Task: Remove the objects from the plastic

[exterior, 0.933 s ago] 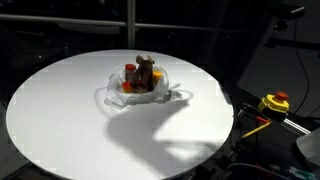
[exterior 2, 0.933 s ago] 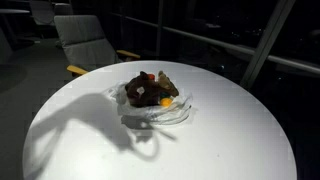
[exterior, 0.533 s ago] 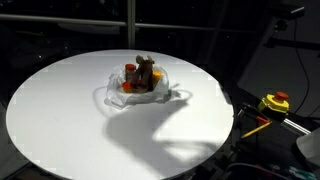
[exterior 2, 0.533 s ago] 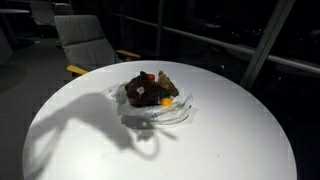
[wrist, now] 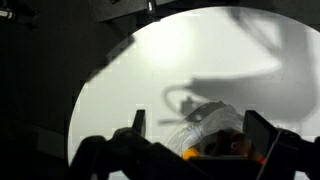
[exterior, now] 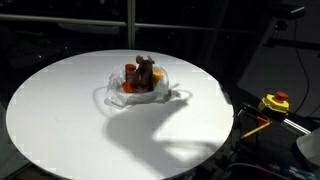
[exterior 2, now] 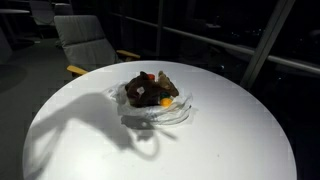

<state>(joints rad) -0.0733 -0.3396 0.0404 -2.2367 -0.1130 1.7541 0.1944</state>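
Note:
My gripper comes down onto the brown toy figure next.
A crumpled white plastic bag (exterior: 140, 94) sits near the middle of the round white table (exterior: 60, 110). It holds a pile of small objects (exterior: 141, 76): a brown piece, red pieces and an orange one. It shows in both exterior views (exterior 2: 155, 104), with the pile (exterior 2: 150, 88) dark brown, red and orange. In the wrist view the plastic (wrist: 200, 125) and the objects (wrist: 225, 145) lie between my gripper's fingers (wrist: 200, 135). The fingers stand wide apart and hold nothing. The arm itself shows in neither exterior view, only its shadow on the table.
A grey chair (exterior 2: 85, 40) stands behind the table. A yellow and red device (exterior: 274, 102) with cables lies off the table's edge. The surroundings are dark, with window frames behind.

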